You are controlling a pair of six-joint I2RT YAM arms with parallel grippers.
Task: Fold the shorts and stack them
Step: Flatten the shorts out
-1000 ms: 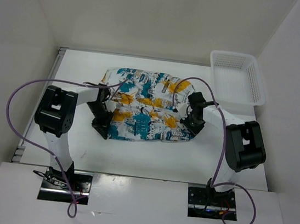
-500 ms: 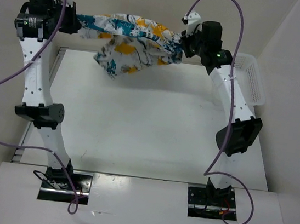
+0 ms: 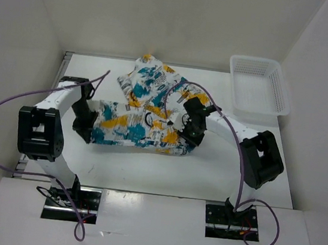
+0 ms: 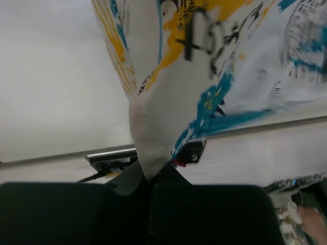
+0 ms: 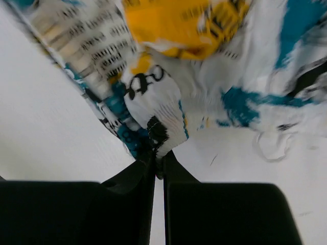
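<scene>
The near part of the shorts already stretches between both grippers, so my right gripper will next move to the right, slightly down and slightly back, and release its end of the shorts.
The printed shorts [image 3: 143, 117] lie on the white table, bunched, with one part stretched along the near side between my two grippers and another part trailing toward the far side. My left gripper [image 3: 85, 130] is shut on the left end of the cloth, shown as a pinched white corner in the left wrist view [image 4: 148, 168]. My right gripper [image 3: 187, 139] is shut on the right end, where the right wrist view shows a black-stitched edge [image 5: 159, 148] clamped between the fingers. I see one bundle only; I cannot tell whether a second pair is within it.
A white plastic lattice basket [image 3: 259, 85] stands at the far right of the table. White walls enclose the table on the left, back and right. Purple cables loop over both arms.
Both grippers, which held the shorts stretched high in the air half a second ago, have come down to the table's near-middle, laying the cloth down still gripped at both ends.
</scene>
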